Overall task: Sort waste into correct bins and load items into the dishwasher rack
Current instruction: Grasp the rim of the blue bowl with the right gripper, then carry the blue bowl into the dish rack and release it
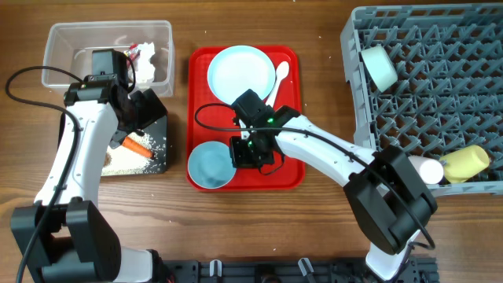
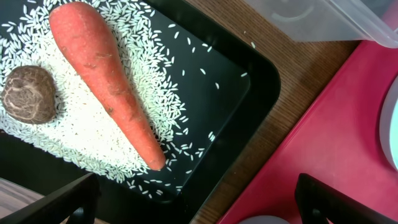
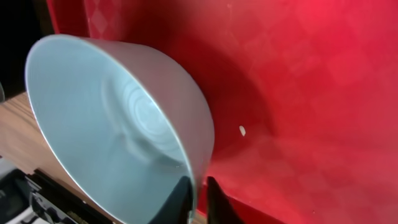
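Observation:
The right gripper rises and shifts right in the overhead view next. It then releases the pale-blue bowl in the rack between the pale bowl and the yellow cup, where the rack's wires stand empty.
My right gripper (image 1: 238,154) (image 3: 198,194) is shut on the rim of a pale-blue bowl (image 1: 208,167) (image 3: 106,124), which is held tilted just above the red tray (image 1: 287,169). A large pale-blue plate (image 1: 240,72) and a white spoon (image 1: 280,75) lie at the tray's far end. My left gripper (image 1: 148,112) (image 2: 199,202) is open and empty over the right edge of the black tray (image 1: 159,163) (image 2: 249,81). That tray holds an orange carrot (image 1: 135,145) (image 2: 106,81), white rice (image 2: 81,137) and a brown lump (image 2: 28,93). The clear tub (image 1: 55,55) holds wrappers and tissue (image 1: 145,59).
The grey dishwasher rack (image 1: 424,102) fills the right side. It holds a pale bowl (image 1: 380,67) at its left edge and a yellow cup (image 1: 465,163) near its front, beside a pale item (image 1: 429,169). The clear tub's corner (image 2: 336,22) shows in the left wrist view.

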{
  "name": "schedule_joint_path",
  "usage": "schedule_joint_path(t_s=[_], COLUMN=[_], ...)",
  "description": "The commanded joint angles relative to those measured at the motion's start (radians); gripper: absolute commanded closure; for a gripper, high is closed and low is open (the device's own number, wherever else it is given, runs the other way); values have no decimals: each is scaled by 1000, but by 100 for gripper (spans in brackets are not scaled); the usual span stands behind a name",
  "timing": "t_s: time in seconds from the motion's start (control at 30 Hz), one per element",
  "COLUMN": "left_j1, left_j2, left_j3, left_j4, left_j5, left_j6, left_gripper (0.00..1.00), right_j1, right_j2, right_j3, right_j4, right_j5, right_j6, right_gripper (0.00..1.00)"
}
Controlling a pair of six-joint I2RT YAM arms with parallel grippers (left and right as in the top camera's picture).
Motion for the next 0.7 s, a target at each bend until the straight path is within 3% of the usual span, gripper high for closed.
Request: schedule_joint_path(t_s=[0.0,0.17,0.3,0.47,0.67], left_j1=[5,5,5,5,5], left_j2=[1,1,1,1,1], left_j3=[-6,-6,-6,-6,-6], left_j4=[0,0,0,0,0], left_j5=[-10,-10,-10,-10,-10], left_j6=[-6,-6,-6,-6,-6], left_gripper=[1,0,0,0,0], right_j1=[-23,-48,-85,-103,-103], right_j2=[17,16,9,0,-121], right_j3=[-2,36,148,291,305], right_j4=[8,9,-97,-328,-480], right_j5=[-5,5,175,632,1154], right_j6=[5,-53,-158,-240,-236], right_gripper=[95,96,96,96,96])
